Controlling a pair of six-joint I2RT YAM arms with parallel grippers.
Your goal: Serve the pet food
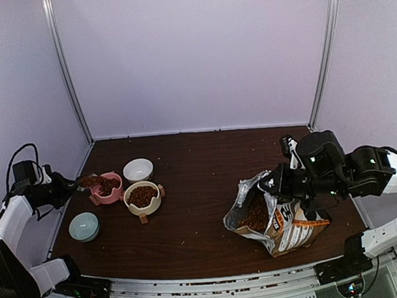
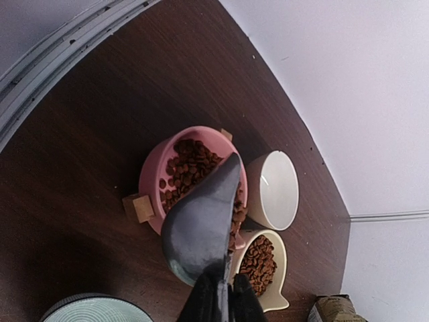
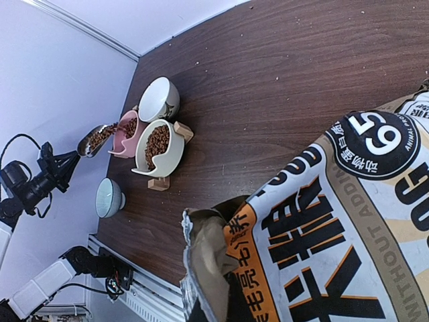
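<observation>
My left gripper empties the scoop next, moves toward the bag, lowers and releases it there, since the tabletop between cream bowl (image 1: 153, 206) and bag is bare.
Reddish-brown pet food kibble (image 1: 142, 194) fills a cream bowl (image 1: 153, 206) and lies in a pink bowl (image 1: 115, 194); more shows inside the open paper bag (image 1: 296, 231). My left gripper (image 1: 64, 189) is shut on the handle of the silver scoop (image 2: 201, 225), which is tilted over the pink bowl (image 2: 149, 180), with kibble (image 2: 191, 161) below its lip. The scoop (image 3: 96, 139) still carries kibble in the right wrist view. My right gripper (image 3: 224, 305) is shut on the torn top edge of the bag (image 3: 348, 221) and holds its mouth open.
An empty white bowl (image 1: 138, 169) stands behind the cream bowl. An empty teal bowl (image 1: 84, 226) sits near the front left. The cream bowl (image 2: 269, 295) is on a small wooden stand. Walls close in on the left, back and right.
</observation>
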